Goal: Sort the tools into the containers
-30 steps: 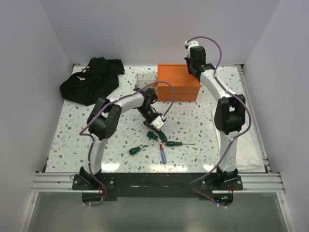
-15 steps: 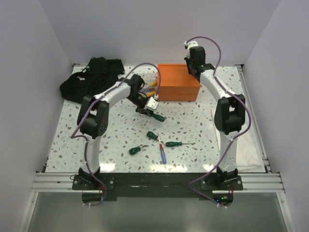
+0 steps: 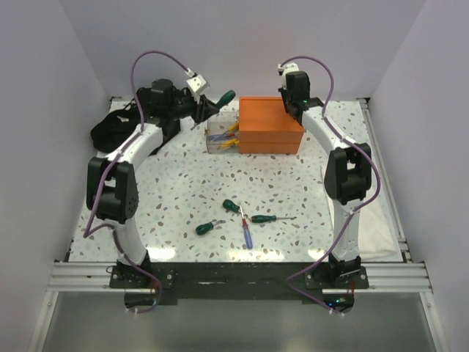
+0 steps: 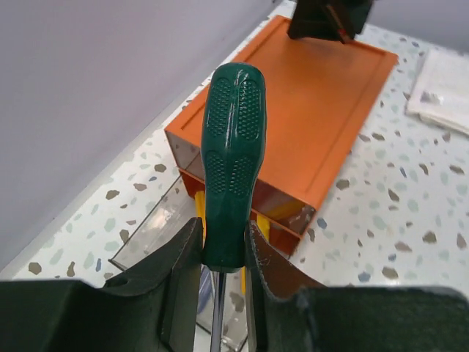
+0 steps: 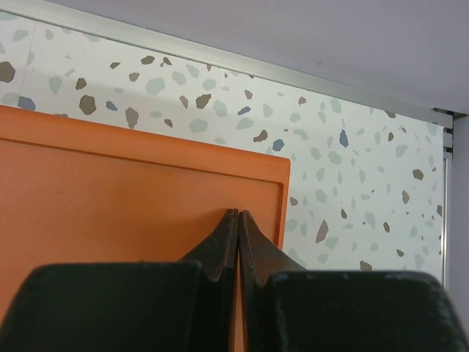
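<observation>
The bin's open top lies below my left gripper, so I will next lower it, turn the screwdriver's handle more outward, and release the screwdriver into the clear bin [image 3: 221, 136] [image 4: 154, 229].
My left gripper [image 3: 208, 107] [image 4: 222, 233] is shut on the lower end of a green-handled screwdriver [image 3: 225, 97] [image 4: 233, 147]. It holds the tool in the air above the back of the clear bin [image 3: 221, 136] [image 4: 154, 229], which has yellow- and blue-handled tools in it. The orange box [image 3: 270, 125] [image 4: 322, 125] [image 5: 132, 198] stands right of the bin. My right gripper [image 3: 294, 110] [image 5: 239, 217] is shut and empty, with its tips over the box's flat top near the far right corner. Several screwdrivers lie mid-table: two green stubby ones [image 3: 231, 206] [image 3: 206, 228], a green long-shafted one [image 3: 265, 218] and a blue-handled one [image 3: 248, 235].
A black cloth heap [image 3: 121, 132] lies at the back left, under the left arm. A white sheet [image 3: 381, 229] covers the table's right edge. White walls close in the back and both sides.
The left gripper closed on a green screwdriver at mid-table. It lifted the tool and swung back and left to above the clear bin. The right arm has stayed still.
</observation>
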Available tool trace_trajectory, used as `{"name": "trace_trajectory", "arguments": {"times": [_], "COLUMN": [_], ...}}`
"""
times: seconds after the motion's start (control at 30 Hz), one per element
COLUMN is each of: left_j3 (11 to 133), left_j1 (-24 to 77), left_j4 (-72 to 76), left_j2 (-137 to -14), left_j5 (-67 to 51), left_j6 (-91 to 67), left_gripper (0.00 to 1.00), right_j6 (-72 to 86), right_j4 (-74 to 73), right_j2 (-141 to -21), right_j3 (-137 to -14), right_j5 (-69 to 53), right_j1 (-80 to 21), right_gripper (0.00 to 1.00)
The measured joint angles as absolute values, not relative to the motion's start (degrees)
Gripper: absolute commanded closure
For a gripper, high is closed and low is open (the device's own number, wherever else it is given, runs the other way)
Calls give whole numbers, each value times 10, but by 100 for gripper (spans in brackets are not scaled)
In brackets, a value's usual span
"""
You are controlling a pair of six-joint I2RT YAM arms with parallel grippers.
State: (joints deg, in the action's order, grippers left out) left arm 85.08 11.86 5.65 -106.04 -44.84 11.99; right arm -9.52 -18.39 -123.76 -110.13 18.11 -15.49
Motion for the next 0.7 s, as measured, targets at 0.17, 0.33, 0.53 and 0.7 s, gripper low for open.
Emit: {"name": "trace_trajectory", "arguments": {"times": [0.17, 0.33, 0.53, 0.7], "left_j3": [874, 906, 915, 924], "left_j1": [124, 124, 127, 130], "left_j4": [176, 228, 248, 251], "left_j2": [-1152, -1232, -1268, -1281], "left_j5": [-382, -336, -311, -310], "left_j6": [-47, -153, -189, -194], "left_gripper": [100, 100, 100, 100], "right_j6": [-98, -103, -106, -106], "right_j4": [-183, -175, -167, -167], "right_j2": [-1238, -1236, -1233, -1233], "right_j3": [-1101, -1093, -1086, -1086], "right_j5": [185, 187, 187, 187], "right_j1": [-156, -157, -157, -158], "right_gripper": [98, 98, 98, 98]}}
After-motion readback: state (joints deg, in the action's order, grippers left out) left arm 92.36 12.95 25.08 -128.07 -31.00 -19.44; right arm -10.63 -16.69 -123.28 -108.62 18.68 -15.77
